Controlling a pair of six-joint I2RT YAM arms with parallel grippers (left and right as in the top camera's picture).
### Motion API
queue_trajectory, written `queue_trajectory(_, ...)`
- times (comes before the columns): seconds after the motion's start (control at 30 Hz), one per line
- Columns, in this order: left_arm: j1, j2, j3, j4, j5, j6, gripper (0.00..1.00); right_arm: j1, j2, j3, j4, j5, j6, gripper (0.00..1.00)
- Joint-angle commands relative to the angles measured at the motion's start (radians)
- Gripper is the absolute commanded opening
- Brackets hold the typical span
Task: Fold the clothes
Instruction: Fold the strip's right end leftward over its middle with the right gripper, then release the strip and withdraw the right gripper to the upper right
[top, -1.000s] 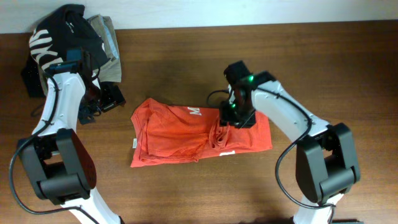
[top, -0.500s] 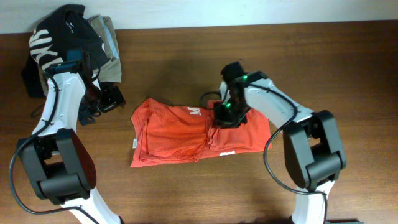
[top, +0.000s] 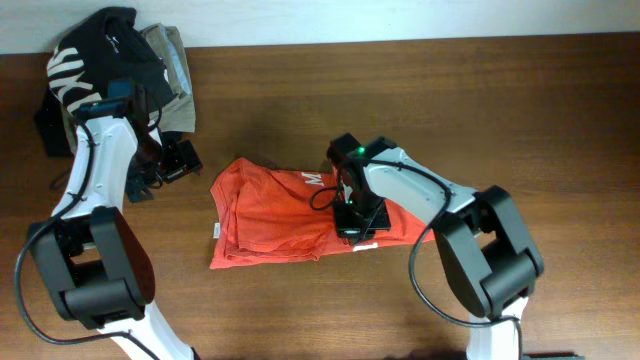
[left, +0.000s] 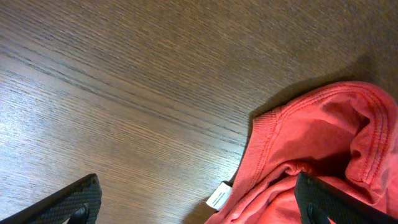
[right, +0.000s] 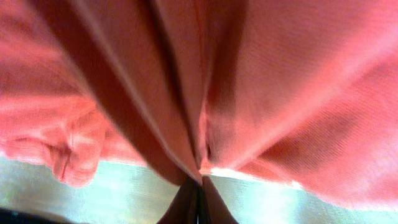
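Observation:
Bare wood still lies between the left gripper's open fingers. So the left gripper comes down to the right in the overhead view onto the left part of the shirt, in from the edge with the label, next.
The clothes, a red-orange T-shirt (top: 275, 215) with white lettering, lie crumpled and partly folded at the table's middle. My right gripper (top: 353, 216) sits on the shirt's right half, shut on a pinched ridge of its fabric (right: 205, 112). In the right wrist view the dark fingers (right: 186, 202) meet under the cloth. My left gripper (top: 175, 160) stands open just off the shirt's upper left. In the left wrist view its fingers (left: 71, 202) are wide apart. One is over bare wood, the other over the shirt's hem (left: 311, 143) beside the white label (left: 217, 196).
A black garment with large white letters (top: 95, 50) and olive-grey folded garments (top: 172, 62) are piled at the back left corner, behind the left arm. The wooden table (top: 520, 110) ends at its back edge along the top.
My right gripper has kept hold of the shirt fabric and moved left and toward me across the shirt, from its upper right toward its middle. The left arm has stayed still.

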Motion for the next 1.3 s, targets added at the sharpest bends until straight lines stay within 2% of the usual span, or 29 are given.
queue_trajectory(0.0, -0.005, -0.006, -0.005, -0.004, 0.008, 0.001, 0.99, 0.028, -0.093, -0.008, -0.019, 0.028, 0.004, 0.05)
queue_trajectory(0.17, -0.005, -0.006, -0.005, -0.004, 0.008, 0.001, 0.99, 0.031, -0.093, -0.008, 0.020, 0.003, 0.004, 0.18)
queue_trajectory(0.3, -0.005, -0.006, -0.005, -0.004, 0.008, 0.001, 0.99, 0.036, -0.093, -0.008, 0.024, 0.005, 0.000, 0.19)
queue_trajectory(0.37, -0.005, -0.006, -0.005, -0.004, 0.008, 0.001, 0.99, 0.005, -0.098, 0.016, -0.016, 0.108, 0.001, 0.14)
queue_trajectory(0.43, -0.005, -0.006, -0.005, -0.004, 0.008, 0.001, 0.99, -0.081, -0.102, 0.049, -0.067, 0.211, 0.000, 0.15)
queue_trajectory(0.5, -0.005, -0.006, -0.005, -0.005, 0.008, 0.001, 0.99, -0.172, -0.095, 0.042, -0.064, 0.188, -0.094, 0.15)
queue_trajectory(0.57, -0.005, -0.006, -0.005, -0.004, 0.008, 0.001, 0.99, -0.222, -0.084, 0.002, -0.024, 0.023, -0.243, 0.14)
queue_trajectory(0.6, -0.005, -0.006, -0.005, -0.003, 0.008, 0.001, 0.99, -0.226, -0.077, -0.023, 0.006, -0.024, -0.267, 0.14)
queue_trajectory(0.73, -0.005, -0.006, -0.005, -0.004, 0.008, 0.001, 0.99, -0.217, -0.027, -0.125, 0.092, -0.056, -0.271, 0.14)
queue_trajectory(0.8, -0.005, -0.006, -0.005, -0.004, 0.008, 0.001, 0.99, -0.224, -0.026, -0.152, 0.073, -0.042, -0.256, 0.04)
queue_trajectory(0.87, -0.005, -0.006, -0.005, -0.004, 0.008, 0.001, 0.99, -0.244, -0.033, -0.152, 0.024, 0.123, -0.120, 0.04)
queue_trajectory(0.9, -0.005, -0.006, -0.005, -0.003, 0.008, 0.001, 0.99, -0.257, -0.047, -0.148, 0.015, 0.185, -0.082, 0.04)
queue_trajectory(1.07, -0.005, -0.006, -0.005, 0.000, 0.009, 0.002, 0.99, -0.313, -0.179, 0.005, -0.085, 0.244, -0.074, 0.06)
queue_trajectory(1.1, -0.006, -0.006, -0.008, 0.000, 0.017, 0.006, 0.99, -0.325, -0.208, 0.033, -0.078, 0.248, -0.071, 0.36)
queue_trajectory(1.13, -0.008, -0.006, -0.017, 0.000, 0.061, 0.034, 0.99, -0.350, -0.229, 0.069, -0.051, 0.259, -0.074, 0.97)
queue_trajectory(1.2, -0.013, -0.006, -0.054, 0.000, 0.165, 0.079, 0.99, -0.412, -0.228, 0.104, -0.021, 0.274, -0.078, 0.99)
queue_trajectory(1.27, -0.023, -0.006, -0.115, 0.000, 0.196, 0.111, 0.99, -0.523, -0.227, 0.109, 0.027, 0.271, -0.079, 0.99)
